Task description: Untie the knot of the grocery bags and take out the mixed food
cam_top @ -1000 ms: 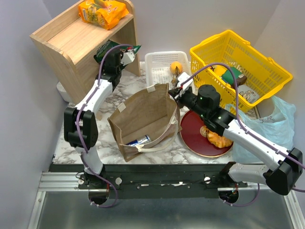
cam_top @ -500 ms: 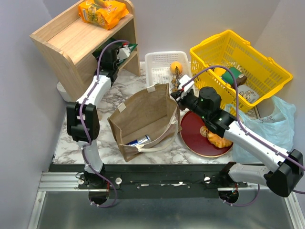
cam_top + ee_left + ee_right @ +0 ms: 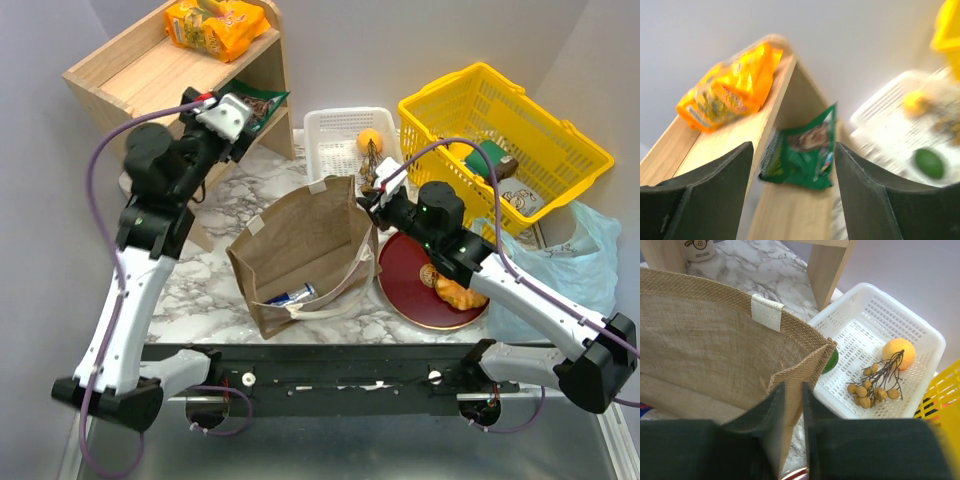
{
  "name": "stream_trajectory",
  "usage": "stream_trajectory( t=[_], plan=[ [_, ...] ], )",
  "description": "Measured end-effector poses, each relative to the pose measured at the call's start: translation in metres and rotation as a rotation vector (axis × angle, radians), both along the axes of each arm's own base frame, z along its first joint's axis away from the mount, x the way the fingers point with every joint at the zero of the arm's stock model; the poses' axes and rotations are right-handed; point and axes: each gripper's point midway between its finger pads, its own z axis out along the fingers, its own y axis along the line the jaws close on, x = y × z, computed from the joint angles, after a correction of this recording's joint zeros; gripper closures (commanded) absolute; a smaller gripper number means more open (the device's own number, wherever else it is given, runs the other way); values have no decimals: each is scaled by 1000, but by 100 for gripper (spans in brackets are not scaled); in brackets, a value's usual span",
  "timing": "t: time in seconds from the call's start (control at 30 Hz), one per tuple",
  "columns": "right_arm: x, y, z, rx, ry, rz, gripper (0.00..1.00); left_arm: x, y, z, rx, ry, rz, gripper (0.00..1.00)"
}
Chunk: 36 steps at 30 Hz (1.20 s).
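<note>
My left gripper moves back and down from the shelf onto the brown cloth bag's shelf-side rim next. This is because that side of the bag stands unheld opposite my right gripper.
The brown cloth bag stands open mid-table, a blue-silver can inside it. My right gripper sits astride its right rim, jaws slightly parted round the wall. My left gripper is open and empty before the green snack packet on the lower shelf. Orange packets lie on the shelf top. The white tray holds the orange fruit, brown bunch and a green fruit. A pastry lies on the red plate. The light blue bag lies crumpled at the right; its knot does not show.
The wooden shelf fills the back left corner, a white cup beside its foot. The yellow basket with goods stands at the back right, behind the plate.
My left gripper has opened, let go of the green packet on the lower shelf and drawn back as the arm rose. My right jaws have parted at the bag's rim.
</note>
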Motion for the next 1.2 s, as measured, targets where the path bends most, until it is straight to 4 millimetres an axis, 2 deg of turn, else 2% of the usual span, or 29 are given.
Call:
stream_trajectory(
  t=[0.07,0.1,0.13,0.2,0.3,0.37,0.4,0.47,0.57,0.77,0.8,0.87,0.9,0.93,0.97,1.03,1.1,1.13,1.2],
  plan=[
    [-1,1,0,1,1,11,31,-32,-10,19,-64,-19,-102,24],
    [-2,2,0,-2,-3,21,20,-46,-16,16,-87,1,-156,24],
    [-4,3,1,-2,-4,31,15,-52,-21,7,-94,32,-187,24],
    [-8,5,2,2,-4,58,1,-61,-33,-42,-96,184,-252,23],
    [-21,8,0,8,14,120,1,-68,-42,-126,-83,450,-289,23],
    [-34,9,-8,9,41,163,1,-78,-44,-178,-80,625,-295,22],
    [-40,8,-13,8,58,182,1,-85,-44,-195,-84,687,-297,22],
    [-52,7,-24,9,87,214,1,-95,-45,-214,-100,764,-302,22],
    [-65,3,-41,0,130,238,1,-99,-47,-224,-119,803,-303,26],
    [-82,-7,-73,-31,195,255,1,-103,-51,-248,-127,868,-316,53],
    [-84,-7,-77,-35,201,258,1,-102,-54,-251,-126,878,-323,66],
    [-86,-9,-81,-45,209,261,1,-102,-62,-254,-123,890,-343,79],
    [-86,-9,-81,-49,210,263,1,-102,-67,-254,-118,887,-356,92],
    [-87,-9,-82,-55,211,267,1,-103,-74,-256,-109,891,-373,100],
    [-88,-10,-83,-61,212,271,1,-105,-82,-258,-98,896,-389,100],
    [-89,-9,-79,-76,216,285,1,-109,-94,-264,-66,904,-418,100],
    [-84,-5,-63,-75,192,294,1,-111,-101,-272,-41,920,-425,100],
    [-81,-2,-51,-72,177,297,1,-108,-102,-276,-33,926,-412,100],
    [-70,7,-11,-50,111,303,1,-100,-99,-278,-25,924,-375,100]
  ],
)
